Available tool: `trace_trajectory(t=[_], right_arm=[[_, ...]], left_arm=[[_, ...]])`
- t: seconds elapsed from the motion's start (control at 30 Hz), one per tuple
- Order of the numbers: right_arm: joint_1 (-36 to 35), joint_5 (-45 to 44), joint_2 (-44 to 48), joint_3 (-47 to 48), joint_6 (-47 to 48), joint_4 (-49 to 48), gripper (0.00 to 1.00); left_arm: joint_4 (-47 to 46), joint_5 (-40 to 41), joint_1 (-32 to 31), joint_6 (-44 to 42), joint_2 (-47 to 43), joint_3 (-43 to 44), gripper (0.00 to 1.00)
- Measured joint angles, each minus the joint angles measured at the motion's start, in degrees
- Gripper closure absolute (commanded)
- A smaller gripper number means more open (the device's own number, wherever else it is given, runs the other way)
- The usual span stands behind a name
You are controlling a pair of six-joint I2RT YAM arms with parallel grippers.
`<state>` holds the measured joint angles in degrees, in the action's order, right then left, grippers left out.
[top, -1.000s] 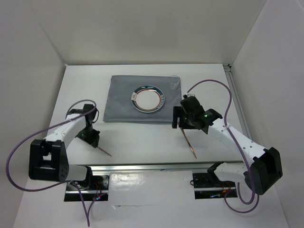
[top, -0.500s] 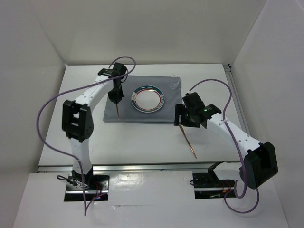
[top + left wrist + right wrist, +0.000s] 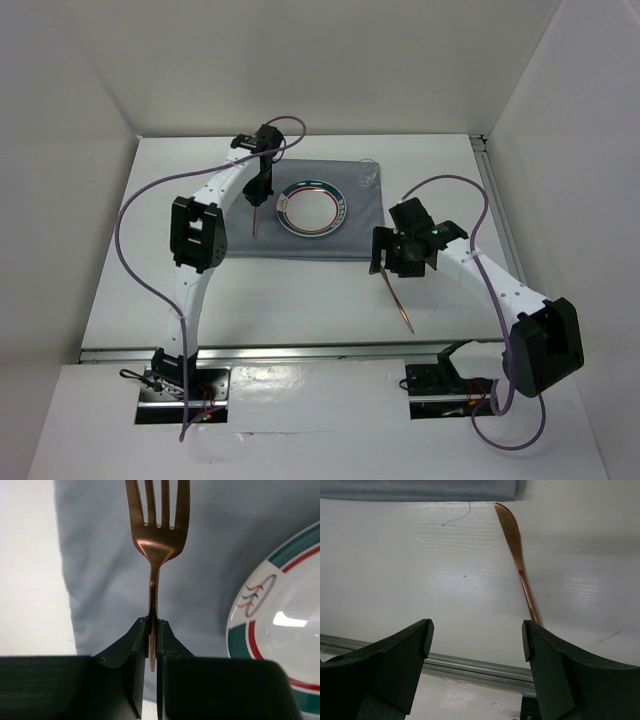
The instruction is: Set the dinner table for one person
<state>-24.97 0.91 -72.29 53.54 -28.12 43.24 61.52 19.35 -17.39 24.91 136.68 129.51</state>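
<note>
The bare part of the grey cloth (image 3: 240,215) beside the plate (image 3: 312,208) lies below, so next my left gripper will lower the copper fork there and release it.
The white dinner table (image 3: 300,290) carries a grey cloth (image 3: 240,215) with a white plate (image 3: 312,208) with a green and red rim on it. My left gripper (image 3: 260,188) is shut on a copper fork (image 3: 257,222) and holds it over the cloth just left of the plate. In the left wrist view the fork (image 3: 157,535) points tines away from the jaws (image 3: 152,625), with the plate (image 3: 280,630) to the right. My right gripper (image 3: 386,262) is open and empty above a copper knife (image 3: 398,300) lying on the table. The right wrist view shows the knife (image 3: 517,555) beyond the open fingers (image 3: 476,630).
A clear glass (image 3: 368,172) stands on the cloth's far right corner. A metal rail (image 3: 320,350) runs along the table's near edge and shows in the right wrist view (image 3: 470,662). White walls enclose the table at the back and both sides.
My left arm swung from the near left of the table out to the cloth, carrying the fork to just left of the plate. My right gripper has barely moved.
</note>
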Motion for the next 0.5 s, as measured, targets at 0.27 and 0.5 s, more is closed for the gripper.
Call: trace_trajectory(t=[0.27, 0.5], right_arm=[[2.3, -0.9, -7.5, 0.0, 0.3, 0.7, 0.20], [4.3, 0.0, -7.9, -2.8, -2.2, -1.1, 0.23]], left_arm=[[-0.1, -0.2, 0.1, -2.3, 6.4, 1.1, 0.96], [-0.1, -0.7, 0.4, -2.3, 6.7, 1.2, 0.32]])
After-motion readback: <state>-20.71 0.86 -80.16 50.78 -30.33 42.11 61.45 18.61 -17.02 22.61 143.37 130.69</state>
